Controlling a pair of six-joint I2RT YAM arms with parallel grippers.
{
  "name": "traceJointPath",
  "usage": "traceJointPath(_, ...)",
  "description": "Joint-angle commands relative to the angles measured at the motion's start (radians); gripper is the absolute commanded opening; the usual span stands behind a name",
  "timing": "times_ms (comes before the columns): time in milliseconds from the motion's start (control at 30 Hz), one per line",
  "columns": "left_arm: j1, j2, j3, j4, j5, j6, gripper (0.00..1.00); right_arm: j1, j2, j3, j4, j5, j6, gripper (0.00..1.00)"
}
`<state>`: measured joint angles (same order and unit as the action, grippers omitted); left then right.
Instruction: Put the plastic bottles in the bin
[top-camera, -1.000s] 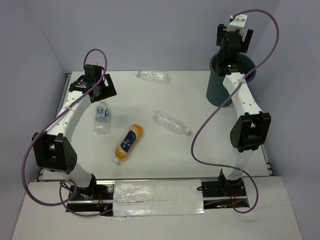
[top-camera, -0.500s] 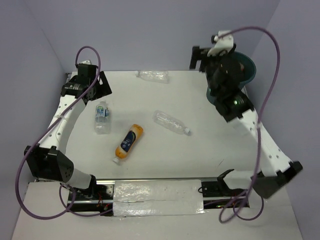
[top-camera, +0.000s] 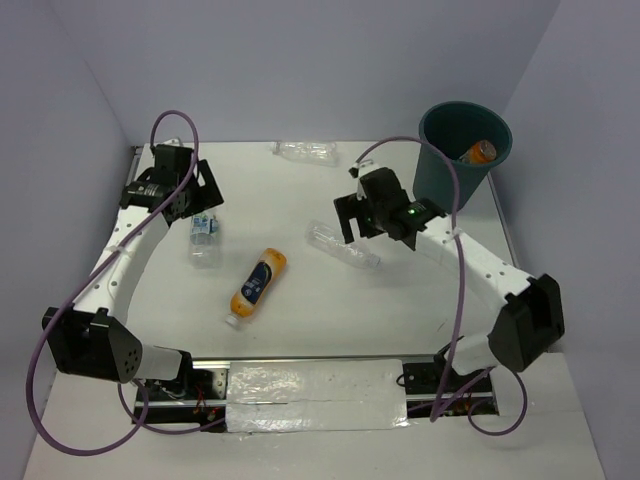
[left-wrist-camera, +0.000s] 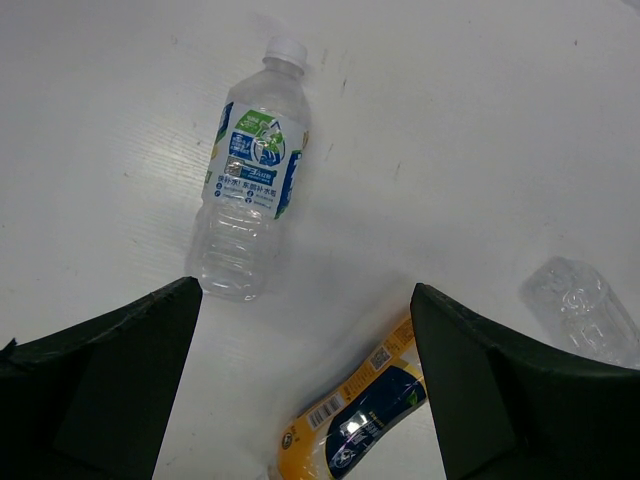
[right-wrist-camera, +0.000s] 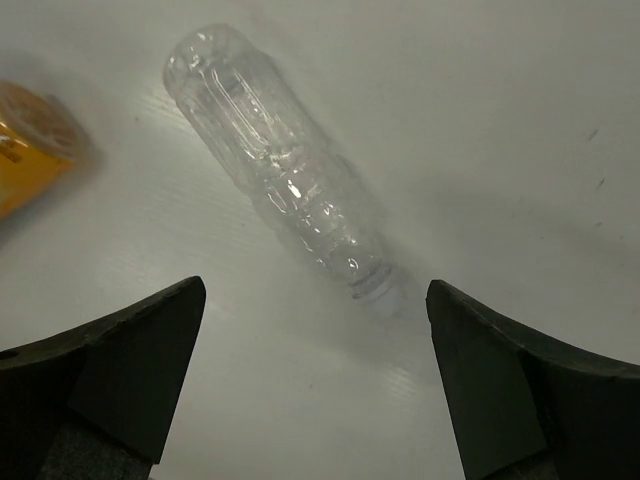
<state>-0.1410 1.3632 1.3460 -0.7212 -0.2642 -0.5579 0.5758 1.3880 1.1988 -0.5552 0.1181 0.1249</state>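
I should turn my right gripper in line with the slanted clear bottle, then lower past the bottle's neck onto its body.
The dark teal bin (top-camera: 440, 170) stands at the back right with an orange bottle (top-camera: 478, 152) showing inside. A clear bottle (top-camera: 343, 246) (right-wrist-camera: 285, 170) lies mid-table; my right gripper (top-camera: 352, 222) (right-wrist-camera: 315, 288) hovers open just above it, its neck end toward the jaws. A labelled clear bottle (top-camera: 203, 240) (left-wrist-camera: 250, 190) lies at the left, partly under my open left gripper (top-camera: 185, 195) (left-wrist-camera: 305, 288). An orange-yellow bottle (top-camera: 258, 284) (left-wrist-camera: 360, 420) lies in front of the middle. Another clear bottle (top-camera: 307, 151) rests at the back edge.
Purple walls close in the white table (top-camera: 420, 300) at the back and both sides. Purple cables loop from both arms. A taped strip (top-camera: 315, 395) runs along the near edge between the arm bases.
My right arm swung from above the bin down and left to the middle clear bottle, jaws open. The bin's inside now shows an orange bottle. The left gripper shifted slightly nearer the labelled bottle.
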Motion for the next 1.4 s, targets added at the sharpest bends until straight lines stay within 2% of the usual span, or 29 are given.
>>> traceJointPath(0,0.0,-0.026,0.001,0.037,0.017,-0.027,0.99,0.009,0.077,0.041,-0.06,-0.04,-0.025,0.99)
traceJointPath(300,0.0,-0.024,-0.022,0.048,0.056,-0.051,0.99,0.055,0.391,0.214,-0.141,0.069,-0.105,1.0)
traceJointPath(367,-0.002,-0.027,-0.033,0.06,0.053,-0.048,0.99,0.067,0.416,0.226,-0.121,0.116,-0.116,1.0)
traceJointPath(633,0.0,-0.015,-0.047,0.065,0.031,-0.033,0.99,0.07,0.546,0.266,-0.043,0.048,-0.159,0.99)
traceJointPath(700,0.0,-0.007,-0.047,0.065,0.031,-0.03,0.99,0.07,0.588,0.271,-0.025,0.031,-0.15,0.95)
traceJointPath(767,0.0,-0.003,-0.044,0.059,0.029,-0.025,0.99,0.07,0.614,0.271,-0.017,0.019,-0.136,0.86)
traceJointPath(900,0.0,-0.003,-0.042,0.051,0.0,-0.011,0.99,0.07,0.589,0.255,-0.002,0.0,-0.128,0.69)
traceJointPath(933,0.0,-0.003,-0.044,0.054,-0.003,-0.008,0.99,0.07,0.576,0.255,-0.002,0.006,-0.128,0.6)
traceJointPath(1000,0.0,-0.001,-0.047,0.054,-0.01,-0.004,0.99,0.07,0.522,0.268,-0.014,0.026,-0.093,0.52)
traceJointPath(1200,0.0,0.02,-0.041,0.054,-0.01,0.001,0.99,0.047,0.346,0.422,-0.069,0.147,-0.076,0.5)
traceJointPath(1300,0.0,0.028,-0.028,0.057,-0.01,-0.002,0.99,-0.007,0.304,0.562,-0.069,0.213,-0.068,0.52)
traceJointPath(1367,0.0,0.031,-0.018,0.054,-0.001,-0.004,0.99,-0.06,0.287,0.634,-0.013,0.289,-0.059,0.53)
